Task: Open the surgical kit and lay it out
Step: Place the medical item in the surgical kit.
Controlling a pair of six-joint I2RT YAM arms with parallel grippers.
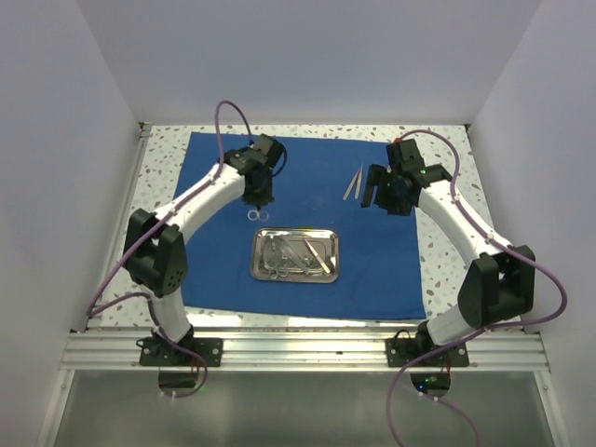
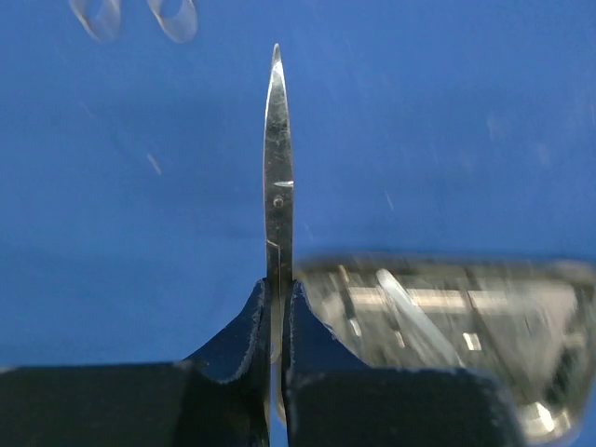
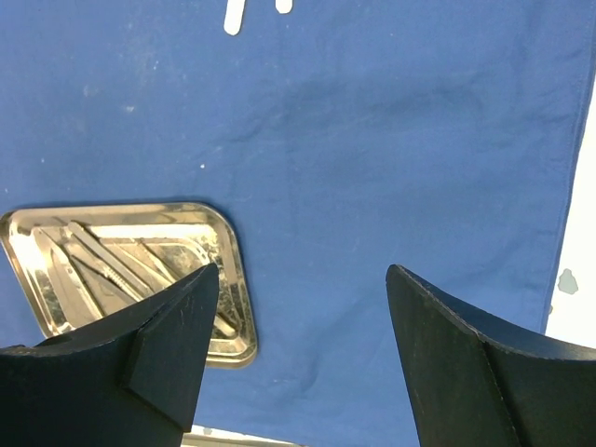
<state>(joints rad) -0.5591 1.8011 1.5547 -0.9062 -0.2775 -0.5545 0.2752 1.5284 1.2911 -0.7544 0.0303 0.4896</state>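
The left gripper carries the scissors [image 2: 277, 168] outward next, lowers them to the cloth beside another tool's rings and releases, since that ringed tool already lies outward of it.
The royal-blue cloth [image 1: 391, 261] lies spread flat as a large sheet. The steel tray [image 1: 295, 278] sits at its middle with several thin instruments in it. My left gripper [image 1: 258, 198] is behind the tray, shut on a slim pair of scissors [image 2: 277, 168] whose tip points away from the fingers over the cloth [image 2: 140, 186]. Two ring handles [image 1: 258, 214] show just below that gripper. Two scalpels lie on the cloth at the back right. My right gripper [image 1: 377, 197] is open and empty beside the tweezers, above the cloth [image 3: 372, 140].
The speckled tabletop [image 1: 447, 200] shows around the cloth, with white walls on three sides. The tray's rim shows in the left wrist view [image 2: 447, 268] and in the right wrist view [image 3: 237, 279]. The tweezers' ends [image 3: 235, 14] show at the right wrist view's top edge.
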